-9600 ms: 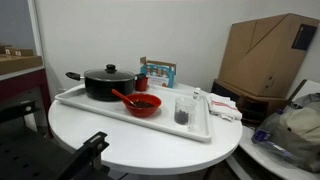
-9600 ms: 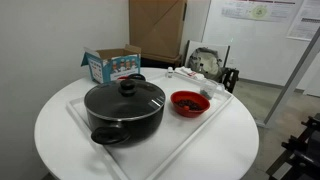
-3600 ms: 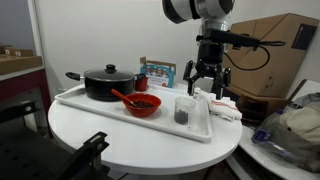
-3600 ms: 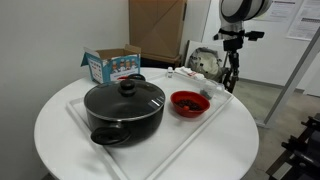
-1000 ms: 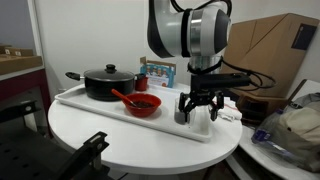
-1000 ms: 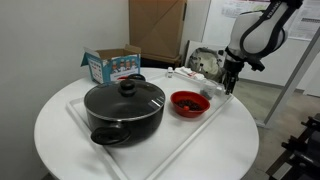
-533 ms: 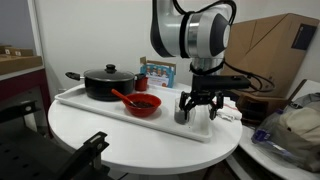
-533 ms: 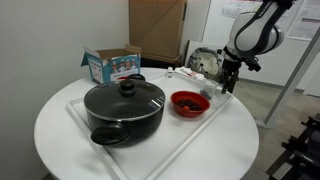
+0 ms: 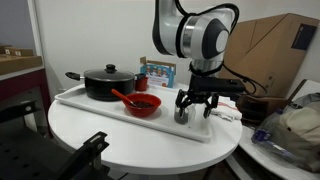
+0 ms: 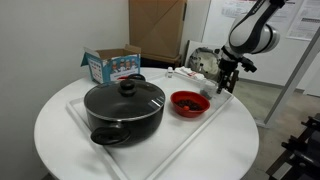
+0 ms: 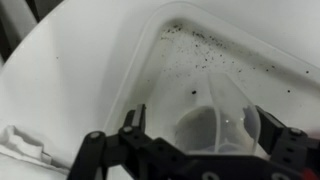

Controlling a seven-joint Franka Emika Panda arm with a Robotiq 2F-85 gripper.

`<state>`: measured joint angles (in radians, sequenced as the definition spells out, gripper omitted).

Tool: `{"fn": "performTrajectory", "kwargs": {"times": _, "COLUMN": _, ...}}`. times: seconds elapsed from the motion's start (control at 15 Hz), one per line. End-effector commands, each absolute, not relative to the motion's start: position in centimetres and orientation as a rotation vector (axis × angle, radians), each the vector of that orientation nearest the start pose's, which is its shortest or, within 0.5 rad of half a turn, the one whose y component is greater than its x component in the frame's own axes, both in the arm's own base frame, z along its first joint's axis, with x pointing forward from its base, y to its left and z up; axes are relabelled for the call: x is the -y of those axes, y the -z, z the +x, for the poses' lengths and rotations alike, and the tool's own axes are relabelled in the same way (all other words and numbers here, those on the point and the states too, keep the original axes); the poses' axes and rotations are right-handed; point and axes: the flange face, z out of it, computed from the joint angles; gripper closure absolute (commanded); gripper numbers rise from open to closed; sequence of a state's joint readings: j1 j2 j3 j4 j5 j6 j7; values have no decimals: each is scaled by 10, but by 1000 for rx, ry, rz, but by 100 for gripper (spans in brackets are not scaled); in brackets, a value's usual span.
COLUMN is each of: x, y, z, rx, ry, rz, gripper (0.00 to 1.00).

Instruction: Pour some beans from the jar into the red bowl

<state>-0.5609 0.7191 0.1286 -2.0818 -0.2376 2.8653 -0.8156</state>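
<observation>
I should next move my gripper slightly away from the red bowl toward the tray's end, onto the side of the jar there, since the jar stands between my open fingers.
The small clear jar stands upright at one end of the white tray, with dark beans in its bottom. My gripper is down around the jar, open. In the wrist view the jar sits between the two fingers of the gripper, with a gap on the left only, close against the right finger. The red bowl with a red spoon sits on the tray beside the jar and also shows in an exterior view. There my gripper partly hides the jar.
A black lidded pot stands at the tray's other end, as an exterior view also shows. A small printed box stands behind the tray. A small white bottle and a folded white towel with red stripes lie to the right of it. A cardboard box stands behind the table.
Over the last second my gripper has shifted slightly toward the jar and settled around it. The jar, bowl and pot have not moved.
</observation>
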Motion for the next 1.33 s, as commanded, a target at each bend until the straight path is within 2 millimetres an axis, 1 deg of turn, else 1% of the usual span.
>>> {"fn": "performTrajectory", "kwargs": {"times": 0.0, "x": 225, "y": -83, "z": 532, "rx": 927, "ry": 122, "rz": -2946, "gripper": 0}}
{"fn": "performTrajectory", "kwargs": {"times": 0.2, "x": 221, "y": -84, "z": 532, "rx": 971, "ry": 72, "rz": -2862, "gripper": 0}}
{"fn": "performTrajectory", "kwargs": {"times": 0.47, "x": 225, "y": -88, "z": 531, "rx": 1017, "ry": -17, "rz": -2801, "gripper": 0}}
{"fn": "performTrajectory", "kwargs": {"times": 0.67, "x": 231, "y": -93, "z": 529, "rx": 1045, "ry": -98, "rz": -2786, "gripper": 4}}
{"fn": "performTrajectory", "kwargs": {"times": 0.73, "x": 233, "y": -94, "z": 529, "rx": 1045, "ry": -124, "rz": -2800, "gripper": 7}}
{"fn": "performTrajectory", "kwargs": {"times": 0.8, "x": 236, "y": -96, "z": 529, "rx": 1045, "ry": -143, "rz": -2811, "gripper": 19}}
{"fn": "performTrajectory", "kwargs": {"times": 0.87, "x": 238, "y": -98, "z": 529, "rx": 1044, "ry": -159, "rz": -2834, "gripper": 34}}
{"fn": "performTrajectory", "kwargs": {"times": 0.93, "x": 239, "y": -100, "z": 529, "rx": 1047, "ry": -169, "rz": -2853, "gripper": 40}}
{"fn": "performTrajectory", "kwargs": {"times": 1.0, "x": 241, "y": -103, "z": 529, "rx": 1051, "ry": -173, "rz": -2872, "gripper": 49}}
{"fn": "performTrajectory", "kwargs": {"times": 1.07, "x": 242, "y": -105, "z": 530, "rx": 1053, "ry": -179, "rz": -2887, "gripper": 56}}
{"fn": "performTrajectory", "kwargs": {"times": 1.13, "x": 244, "y": -106, "z": 531, "rx": 1054, "ry": -183, "rz": -2908, "gripper": 65}}
{"fn": "performTrajectory", "kwargs": {"times": 1.27, "x": 244, "y": -109, "z": 532, "rx": 1061, "ry": -188, "rz": -2929, "gripper": 78}}
